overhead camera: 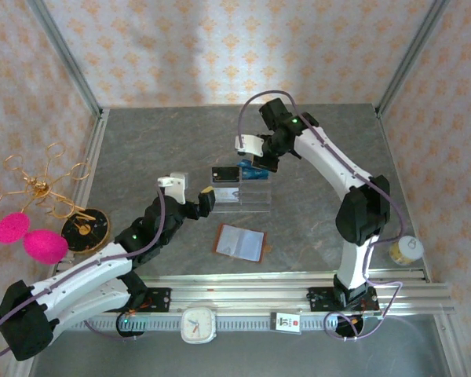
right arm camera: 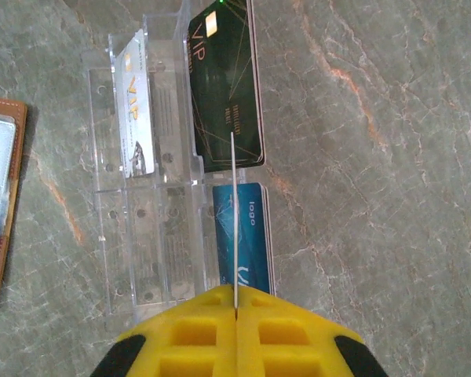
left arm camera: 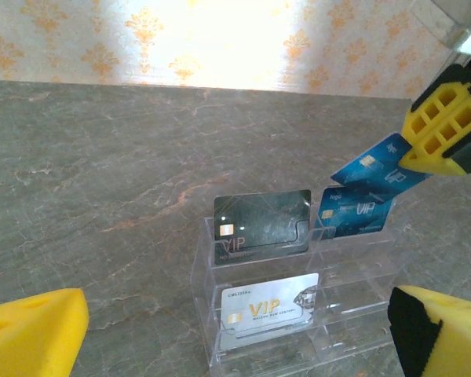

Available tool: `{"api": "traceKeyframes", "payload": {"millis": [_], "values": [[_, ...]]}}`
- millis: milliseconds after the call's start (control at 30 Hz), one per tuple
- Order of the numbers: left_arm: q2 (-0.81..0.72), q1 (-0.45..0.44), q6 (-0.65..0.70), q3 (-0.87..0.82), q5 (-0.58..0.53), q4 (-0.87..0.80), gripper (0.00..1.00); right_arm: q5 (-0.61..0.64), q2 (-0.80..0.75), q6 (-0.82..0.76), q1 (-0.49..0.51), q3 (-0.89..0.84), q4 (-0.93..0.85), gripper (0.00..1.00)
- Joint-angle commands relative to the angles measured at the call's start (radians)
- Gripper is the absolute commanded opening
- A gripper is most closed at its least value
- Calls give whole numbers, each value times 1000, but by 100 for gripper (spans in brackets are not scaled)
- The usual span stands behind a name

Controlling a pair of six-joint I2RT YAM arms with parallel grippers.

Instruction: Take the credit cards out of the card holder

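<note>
My right gripper lowers toward the stand's back slot next and releases the blue card against the other blue one, since it still hangs tilted above that slot.
The card holder (overhead camera: pixel 239 242), a brown wallet, lies spread open on the table in front of the clear acrylic stand (overhead camera: pixel 251 198). Pale grey-white plastic sleeves (overhead camera: pixel 229 239) show in its halves; its brown edge (right arm camera: pixel 14 204) appears at the left of the right wrist view. My right gripper (right arm camera: pixel 235 294) is shut on a blue card (left arm camera: pixel 373 165), held tilted above the stand's back right slot and seen edge-on (right arm camera: pixel 233 204) from the wrist. My left gripper (left arm camera: pixel 235 338) is open, facing the stand's front (left arm camera: pixel 345 314), with nothing between its fingers (left arm camera: pixel 31 330).
The stand holds a black card (left arm camera: pixel 261 220), another blue card (left arm camera: pixel 353 214) and a silver VIP card (left arm camera: pixel 268 310). A gold wire ornament with pink balls (overhead camera: pixel 31 239) and a black disc (overhead camera: pixel 86 228) sit at the left. A small jar (overhead camera: pixel 404 250) stands at the right.
</note>
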Motion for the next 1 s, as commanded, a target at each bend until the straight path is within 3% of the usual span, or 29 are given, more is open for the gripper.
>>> {"api": "traceKeyframes", "payload": {"millis": [0,700,800,967], "values": [[4,15,19,36,-11,27,99,46,-2,-16,-8,-26,0,0],[43,29,13,61,17,34,99,129,15,2,-13,-82,69,0],[47,28,11,63,25,37,99,124,17,12,-11,-83,89,10],[53,29,7,57,37,50,99,109,16,54,-11,-82,157,17]]}}
